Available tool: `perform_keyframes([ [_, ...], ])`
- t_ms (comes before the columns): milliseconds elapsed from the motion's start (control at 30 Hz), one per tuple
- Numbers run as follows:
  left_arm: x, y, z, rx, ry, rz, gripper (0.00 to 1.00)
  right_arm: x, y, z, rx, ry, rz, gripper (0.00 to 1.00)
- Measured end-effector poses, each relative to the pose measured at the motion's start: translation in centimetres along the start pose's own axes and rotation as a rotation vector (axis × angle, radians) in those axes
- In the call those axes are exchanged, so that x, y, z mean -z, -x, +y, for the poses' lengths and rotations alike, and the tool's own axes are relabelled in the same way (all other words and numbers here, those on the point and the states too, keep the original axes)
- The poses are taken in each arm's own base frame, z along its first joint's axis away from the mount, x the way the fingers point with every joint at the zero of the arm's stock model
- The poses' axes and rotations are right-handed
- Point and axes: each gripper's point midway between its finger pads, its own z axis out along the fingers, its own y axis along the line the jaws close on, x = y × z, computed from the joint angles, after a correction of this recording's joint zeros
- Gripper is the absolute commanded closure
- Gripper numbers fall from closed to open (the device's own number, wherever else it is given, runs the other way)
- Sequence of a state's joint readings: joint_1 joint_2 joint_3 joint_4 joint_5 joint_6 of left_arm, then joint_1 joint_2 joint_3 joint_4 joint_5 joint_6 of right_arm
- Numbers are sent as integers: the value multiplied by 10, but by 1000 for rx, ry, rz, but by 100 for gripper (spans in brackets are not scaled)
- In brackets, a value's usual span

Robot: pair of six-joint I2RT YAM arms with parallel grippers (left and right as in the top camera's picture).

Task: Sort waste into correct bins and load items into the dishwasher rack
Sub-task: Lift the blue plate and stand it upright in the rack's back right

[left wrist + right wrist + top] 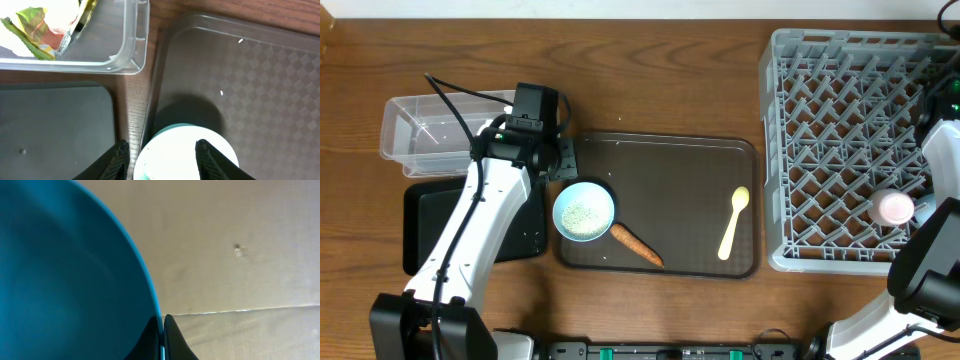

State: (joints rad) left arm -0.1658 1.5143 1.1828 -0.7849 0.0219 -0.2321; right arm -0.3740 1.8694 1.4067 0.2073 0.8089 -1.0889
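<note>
I should move my right gripper slightly to the left in the overhead view and let go of the plate's rim among the far wires of the grey rack, since those are empty.
A light blue bowl (585,210) holding white rice grains stands at the left end of the brown serving tray (670,165). An orange carrot (636,245) lies beside it, and a pale yellow spoon (734,222) lies further right. My left gripper (162,152) is open just above the bowl (185,157), one finger outside its left rim and one over its inside. The yellow-green wrapper (30,22) lies in the clear tub (425,125). My right gripper (163,325) is shut on the rim of the blue plate (65,270). A white cup with a pink inside (895,208) sits in the grey rack (840,150).
The black tray (430,225) lies in front of the clear tub, partly under my left arm, and also shows in the left wrist view (55,125). A strip of wooden table separates it from the brown tray (240,75). The right arm (940,160) rises along the rack's right side.
</note>
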Motion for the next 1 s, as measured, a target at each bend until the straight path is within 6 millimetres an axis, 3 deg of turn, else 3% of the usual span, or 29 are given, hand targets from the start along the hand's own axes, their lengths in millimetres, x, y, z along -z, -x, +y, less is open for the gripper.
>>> perform_keyframes([
  [333, 0, 0, 0, 0, 0, 0, 54, 5, 0, 7, -79, 45, 13, 99],
  [467, 0, 0, 0, 0, 0, 0, 54, 19, 2, 18, -105, 94, 28, 84],
  [567, 0, 0, 0, 0, 0, 1, 54, 34, 7, 39, -100, 150, 36, 83],
  [733, 0, 0, 0, 0, 0, 1, 55, 52, 10, 51, -165, 190, 57, 60],
  [1000, 0, 0, 0, 0, 0, 1, 54, 56, -1, 64, -214, 223, 107, 19],
])
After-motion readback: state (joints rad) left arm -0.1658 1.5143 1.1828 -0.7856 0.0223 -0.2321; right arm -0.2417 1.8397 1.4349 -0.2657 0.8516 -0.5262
